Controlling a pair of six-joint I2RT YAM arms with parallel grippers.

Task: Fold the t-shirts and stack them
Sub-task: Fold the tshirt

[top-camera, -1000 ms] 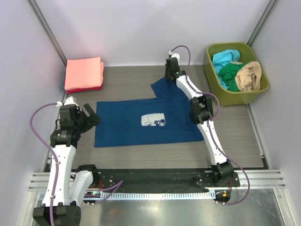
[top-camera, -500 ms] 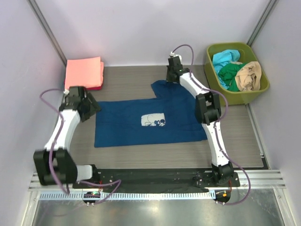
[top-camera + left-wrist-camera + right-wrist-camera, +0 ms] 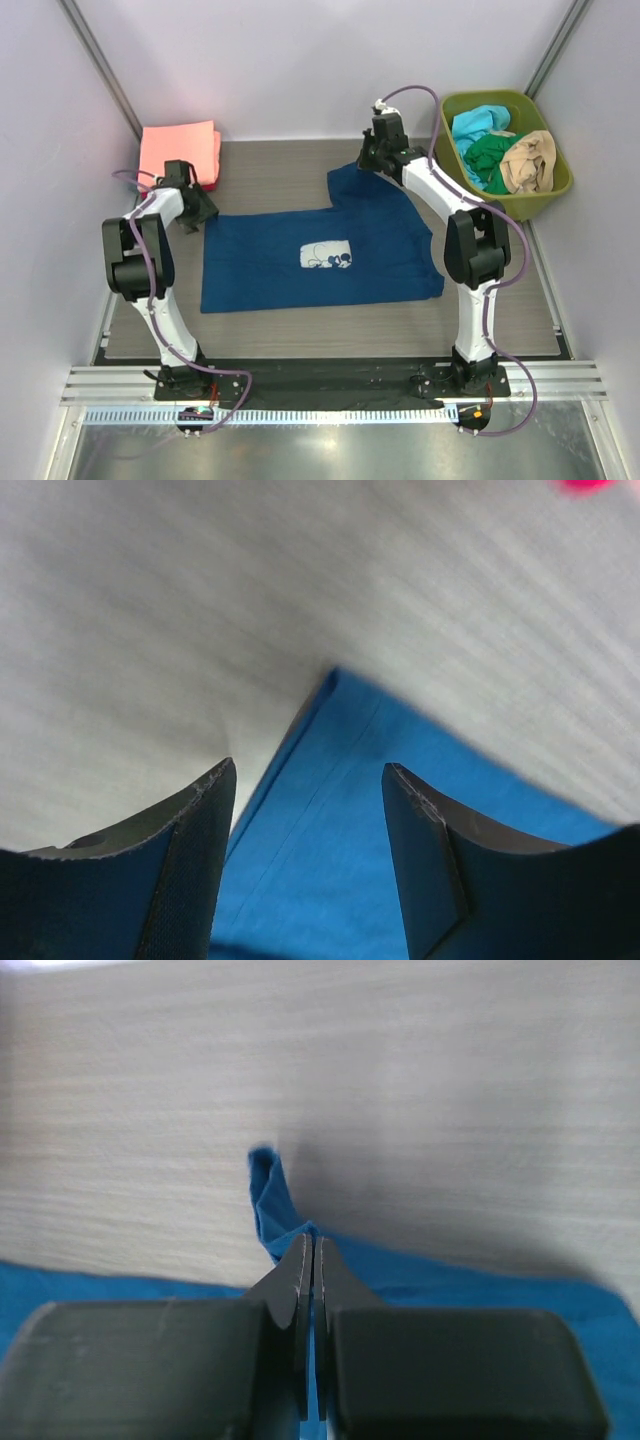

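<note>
The shirt's near corner [image 3: 428,285] lies back from my right gripper and to its right in the top view, so I will next pull the shirt's jutting sleeve there and release.
A navy blue t-shirt [image 3: 260,262] with a white mouse print [image 3: 326,257] lies spread flat on the table. My left gripper [image 3: 200,213] hangs open over its far left corner. In the left wrist view that blue corner [image 3: 330,860] lies between the spread fingertips [image 3: 222,780] of the gripper [image 3: 308,766], ungripped. My right gripper [image 3: 366,164] is shut on the shirt's far right sleeve corner. The right wrist view shows the gripper [image 3: 309,1241] pinching a fold of blue cloth [image 3: 266,1196] that sticks up past the tips.
A folded salmon-pink tee on a red one [image 3: 179,156] lies at the far left corner. A green bin [image 3: 460,175] at the far right holds cyan [image 3: 478,124], green [image 3: 488,155] and tan [image 3: 528,160] tees. Walls close in both sides.
The left arm swung out to the shirt's far left corner, its jaws narrowing. The right gripper moved up and slightly right with the sleeve.
</note>
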